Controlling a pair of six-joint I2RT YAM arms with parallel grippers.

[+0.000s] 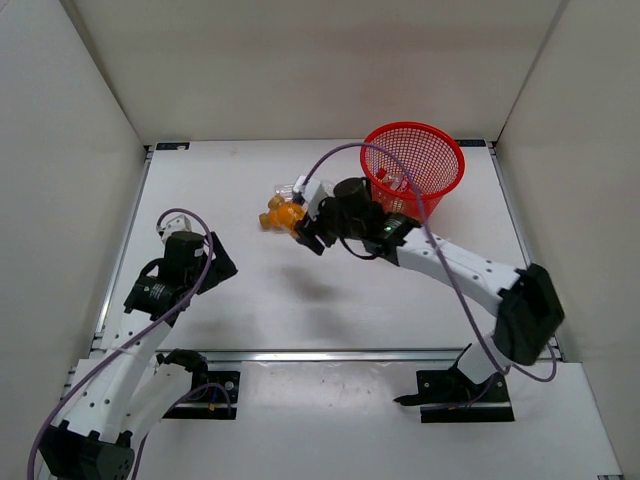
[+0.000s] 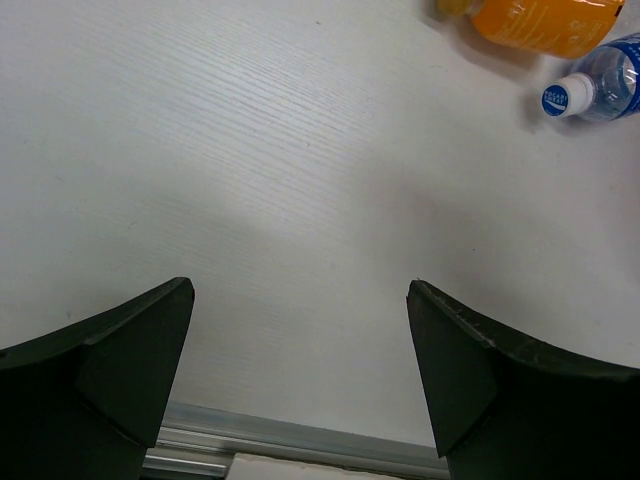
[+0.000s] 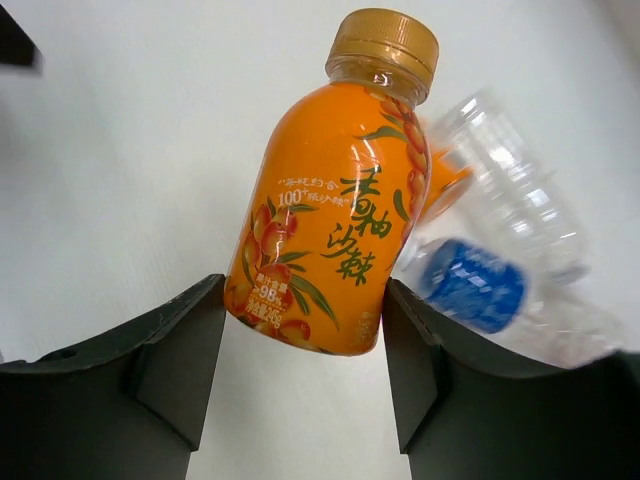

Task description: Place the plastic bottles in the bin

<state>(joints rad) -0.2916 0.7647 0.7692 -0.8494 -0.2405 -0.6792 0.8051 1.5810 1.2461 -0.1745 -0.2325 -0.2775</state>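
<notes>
The right gripper swings outward and to the right in the top view next, as the bin's opening (image 1: 424, 160) lies that way from it. It then releases the orange bottle with the gold cap.
My right gripper (image 3: 303, 310) is shut on the base of an orange bottle (image 3: 335, 210) with a gold cap and holds it off the table; in the top view the gripper (image 1: 303, 236) is left of the red mesh bin (image 1: 440, 150), with the bottle (image 1: 289, 214) at its tip. Behind it lie a clear blue-labelled bottle (image 3: 475, 285) and part of a second orange bottle (image 3: 445, 180). A small bottle (image 1: 391, 181) lies inside the bin. My left gripper (image 1: 222, 268) is open and empty over the table at the left; its wrist view shows it (image 2: 300, 300) above bare table.
The left wrist view shows an orange bottle (image 2: 540, 20) and a clear bottle with a white cap (image 2: 600, 85) at its top right, and a metal rail (image 2: 300, 440) at the table's edge. White walls enclose the table (image 1: 250, 300) on three sides.
</notes>
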